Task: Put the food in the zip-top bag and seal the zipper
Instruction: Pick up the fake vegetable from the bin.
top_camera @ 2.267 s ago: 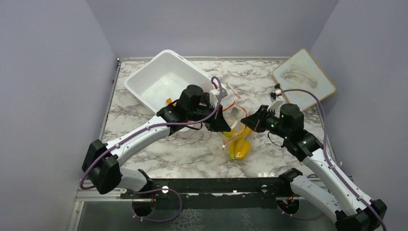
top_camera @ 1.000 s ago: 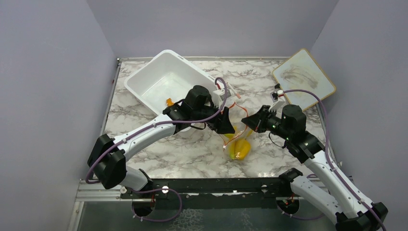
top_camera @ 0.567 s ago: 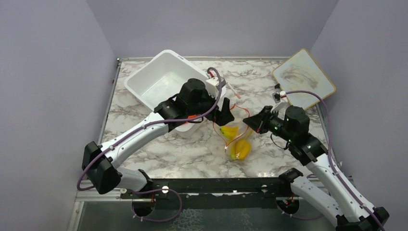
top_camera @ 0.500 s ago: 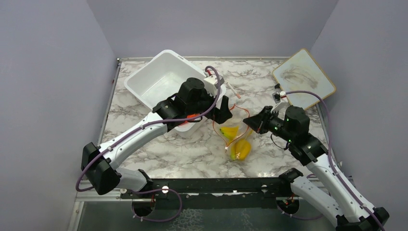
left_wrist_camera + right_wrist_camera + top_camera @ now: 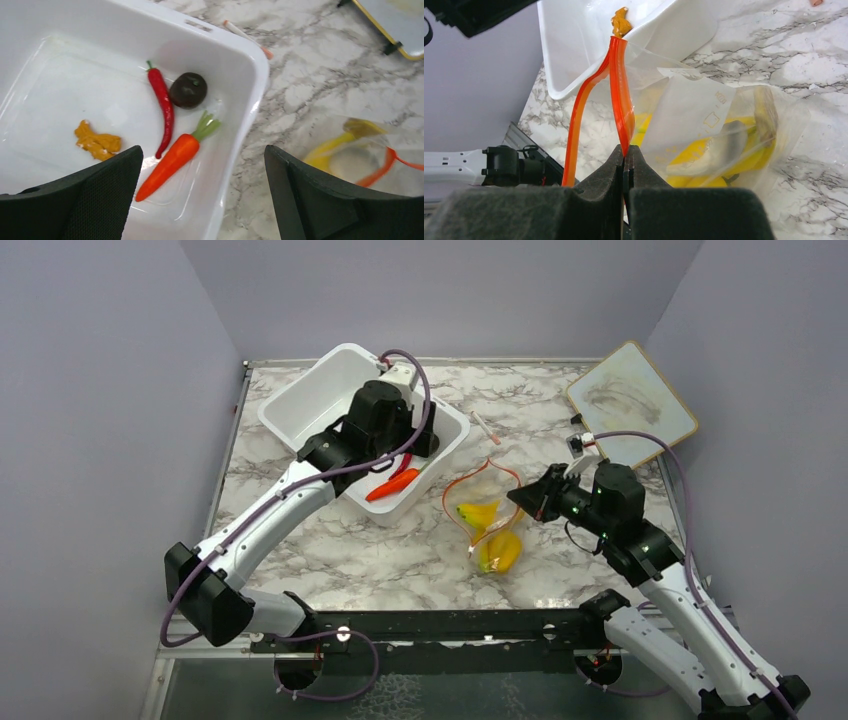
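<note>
The left gripper lowers outward to the red chili's stem end [image 5: 154,75] below next and closes there, since the carrot [image 5: 172,160] crowds the chili's tip.
The clear zip-top bag [image 5: 487,512] lies on the marble with its mouth held up and open. A yellow pepper [image 5: 477,512] and a banana [image 5: 500,552] are inside it. My right gripper [image 5: 625,153] is shut on the red-orange zipper [image 5: 618,85] at the bag's near rim. My left gripper [image 5: 202,172] hangs open and empty over the near right corner of the white tub [image 5: 256,67]. Below it lie an orange carrot [image 5: 172,160], a red chili [image 5: 163,111], a dark brown fruit [image 5: 188,90] and orange bits [image 5: 97,143].
A small white-and-red stick [image 5: 485,428] lies on the table behind the bag. The wood-framed whiteboard [image 5: 630,400] leans at the back right. The tub [image 5: 320,405] stands at the back left, its corner close to the bag's mouth.
My left gripper opened at the bag's mouth and swung back left over the tub. The right gripper kept its hold on the rim.
</note>
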Robot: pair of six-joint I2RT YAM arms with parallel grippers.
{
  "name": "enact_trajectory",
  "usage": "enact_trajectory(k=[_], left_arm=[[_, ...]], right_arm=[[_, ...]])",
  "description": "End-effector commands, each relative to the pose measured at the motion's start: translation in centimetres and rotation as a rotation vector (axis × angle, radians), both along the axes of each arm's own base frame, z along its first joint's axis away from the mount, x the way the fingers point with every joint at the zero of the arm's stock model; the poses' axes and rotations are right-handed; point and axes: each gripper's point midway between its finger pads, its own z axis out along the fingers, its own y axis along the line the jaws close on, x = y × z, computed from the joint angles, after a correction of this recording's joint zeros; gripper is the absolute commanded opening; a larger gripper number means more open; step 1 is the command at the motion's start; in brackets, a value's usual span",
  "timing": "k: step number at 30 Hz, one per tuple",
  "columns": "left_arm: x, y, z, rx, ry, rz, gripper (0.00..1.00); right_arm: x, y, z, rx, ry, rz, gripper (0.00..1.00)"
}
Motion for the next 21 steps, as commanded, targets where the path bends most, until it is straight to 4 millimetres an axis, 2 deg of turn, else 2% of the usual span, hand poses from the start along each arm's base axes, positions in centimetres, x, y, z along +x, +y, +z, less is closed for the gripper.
enact_trajectory(k=[1,6,11,16,21], left_arm=[[3.0,4.5,-1.2,0.004,0.039,0.193,0.93],[5.4,8.5,-3.7,0.012,0.085,0.376,0.92],[7.1,11.0,-5.8,0.002,0.107,0.543,0.85],[7.8,13.3,-7.9,0.011,0.131,0.680,0.81],[7.2,14.4,-8.1,-0.056,0.131,0.793,0.81]], right_arm=[[-0.4,0.5,0.7,0.017,-0.017,0.040,0.01],[-0.5,0.7,0.4,0.027,-0.019,0.053,0.01],[-0.9,0.9,-0.3,0.029,-0.002,0.071,0.01],[-0.8,0.8,-0.9,0.008,0.007,0.069,0.01],[-0.9,0.7,-0.1,0.013,0.002,0.067,0.01]])
